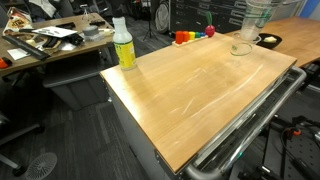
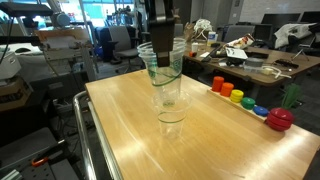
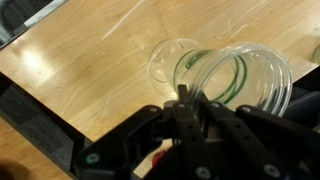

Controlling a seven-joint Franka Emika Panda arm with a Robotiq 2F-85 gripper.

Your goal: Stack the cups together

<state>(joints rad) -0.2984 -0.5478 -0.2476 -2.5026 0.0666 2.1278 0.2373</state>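
Observation:
My gripper lowers the clear cup stack (image 2: 163,70) down into the opening of the standing cup next and releases the stack's rim, since that cup stands upright beneath it.
My gripper (image 2: 160,50) is shut on the rim of a clear cup stack (image 2: 163,70) with green rings and holds it in the air. Right below it, one clear cup (image 2: 172,116) stands upright on the wooden table (image 2: 120,130). The held stack hangs just above that cup's rim; I cannot tell whether they touch. In an exterior view the standing cup (image 1: 240,47) is at the far right and the held stack (image 1: 257,14) is above it. In the wrist view the fingers (image 3: 185,96) pinch the held cup's wall (image 3: 245,75), with the table cup (image 3: 172,60) beyond.
A yellow bottle (image 1: 124,46) with a white top stands near a table corner. A row of small red, orange and yellow objects (image 2: 232,93) and a red round one (image 2: 280,118) line one edge. A metal rail (image 2: 90,140) runs along one long side of the table.

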